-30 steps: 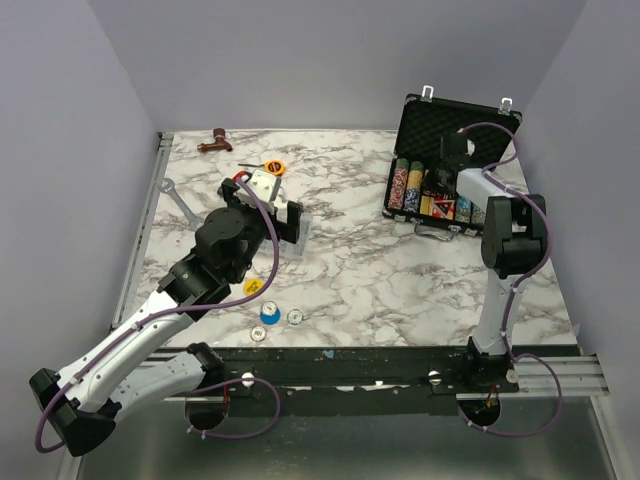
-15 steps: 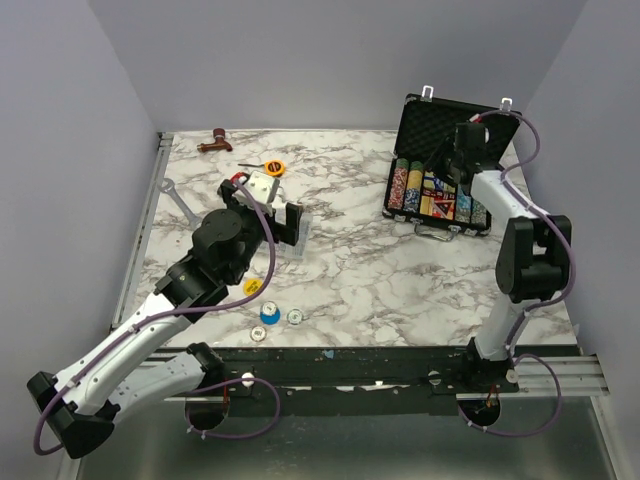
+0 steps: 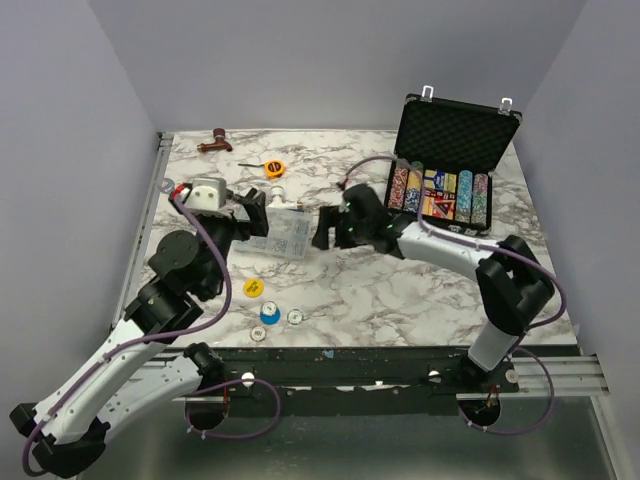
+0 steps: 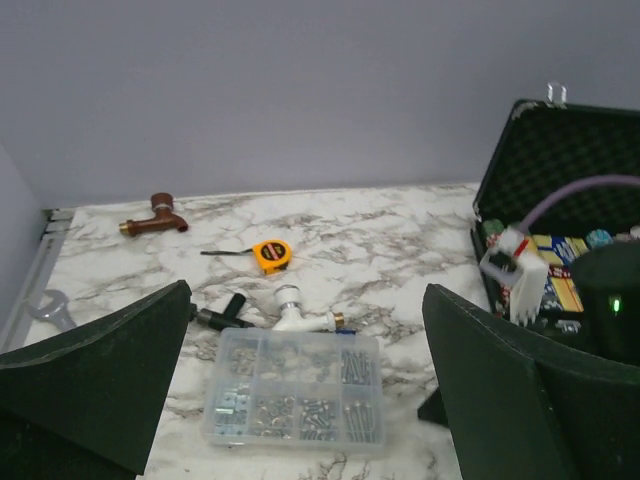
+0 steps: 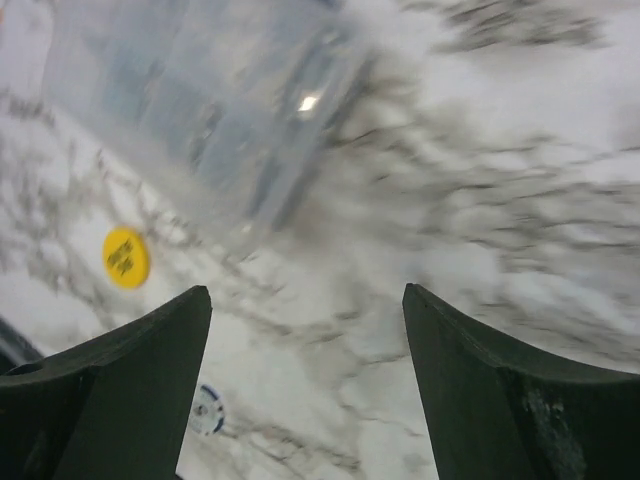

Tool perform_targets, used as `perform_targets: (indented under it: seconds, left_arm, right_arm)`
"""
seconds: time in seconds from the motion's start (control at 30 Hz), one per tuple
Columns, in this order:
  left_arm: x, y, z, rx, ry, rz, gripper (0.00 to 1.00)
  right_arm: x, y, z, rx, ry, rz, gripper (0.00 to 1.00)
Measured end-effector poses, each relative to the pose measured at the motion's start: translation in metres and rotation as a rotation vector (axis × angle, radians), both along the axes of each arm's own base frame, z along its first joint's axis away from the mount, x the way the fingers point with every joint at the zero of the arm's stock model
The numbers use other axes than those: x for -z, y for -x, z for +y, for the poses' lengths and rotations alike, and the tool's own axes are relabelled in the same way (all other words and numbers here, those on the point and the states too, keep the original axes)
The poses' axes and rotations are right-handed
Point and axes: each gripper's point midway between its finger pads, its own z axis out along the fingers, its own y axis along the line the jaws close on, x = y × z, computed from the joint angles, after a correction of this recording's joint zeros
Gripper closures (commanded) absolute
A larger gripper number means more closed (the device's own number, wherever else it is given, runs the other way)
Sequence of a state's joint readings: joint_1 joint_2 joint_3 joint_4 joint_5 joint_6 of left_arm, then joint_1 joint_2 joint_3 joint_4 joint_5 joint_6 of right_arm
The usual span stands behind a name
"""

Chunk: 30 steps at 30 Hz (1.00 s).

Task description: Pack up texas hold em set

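The yellow disc (image 3: pixel 253 287) (image 5: pixel 125 257) lies below my right gripper and to its left in the top view, so my gripper should move back that way and down around the disc.
The black case (image 3: pixel 458 128) stands open at the back right, with rows of poker chips (image 3: pixel 440 194) in its foam base; it also shows in the left wrist view (image 4: pixel 565 160). A yellow disc (image 3: pixel 253 287), a blue disc (image 3: pixel 270 313) and two white discs (image 3: pixel 295 317) lie near the front edge. My right gripper (image 3: pixel 331 228) hangs open over bare marble mid-table, holding nothing (image 5: pixel 310 380); its blurred view shows the yellow disc (image 5: pixel 125 257) and a blue-rimmed disc (image 5: pixel 207 410). My left gripper (image 3: pixel 246 212) is wide open and empty (image 4: pixel 305 400), above the clear box.
A clear compartment box of small parts (image 3: pixel 283 237) lies between the two grippers. Behind it are a white pipe fitting (image 4: pixel 290 310), a black tool (image 4: pixel 225 315), a yellow tape measure (image 3: pixel 274 168) and a brown tap (image 3: pixel 214 142). A wrench (image 4: pixel 45 308) lies at the left edge.
My right arm swung from the case out to mid-table and its jaws opened. My left arm drew back to the left, uncovering the clear box.
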State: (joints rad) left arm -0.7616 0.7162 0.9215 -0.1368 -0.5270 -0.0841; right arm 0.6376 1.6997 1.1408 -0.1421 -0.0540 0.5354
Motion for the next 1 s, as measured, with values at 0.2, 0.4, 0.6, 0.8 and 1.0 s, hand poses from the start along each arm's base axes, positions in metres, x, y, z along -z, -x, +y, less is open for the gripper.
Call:
perform_targets:
  seconds: [0.2, 0.4, 0.6, 0.8, 1.0]
  left_arm:
    - [-0.021, 0.013, 0.049, -0.179, 0.085, -0.102, 0.01]
    - [-0.025, 0.019, 0.074, -0.283, 0.11, -0.152, 0.01]
    - [-0.027, 0.02, 0.082, -0.32, 0.113, -0.169, 0.01]
    - [-0.028, 0.02, 0.083, -0.326, 0.111, -0.172, 0.01]
    - [-0.028, 0.02, 0.083, -0.326, 0.108, -0.172, 0.01]
  right_arm:
    - [0.025, 0.104, 0.106, -0.383, 0.043, -0.06, 0.2]
    - [0.048, 0.163, 0.148, -0.578, 0.096, -0.101, 0.21]
    - [0.064, 0.173, 0.173, -0.627, 0.164, -0.151, 0.27]
    - [0.077, 0.173, 0.181, -0.631, 0.244, -0.192, 0.32]
    - [0.082, 0.17, 0.183, -0.629, 0.285, -0.217, 0.3]
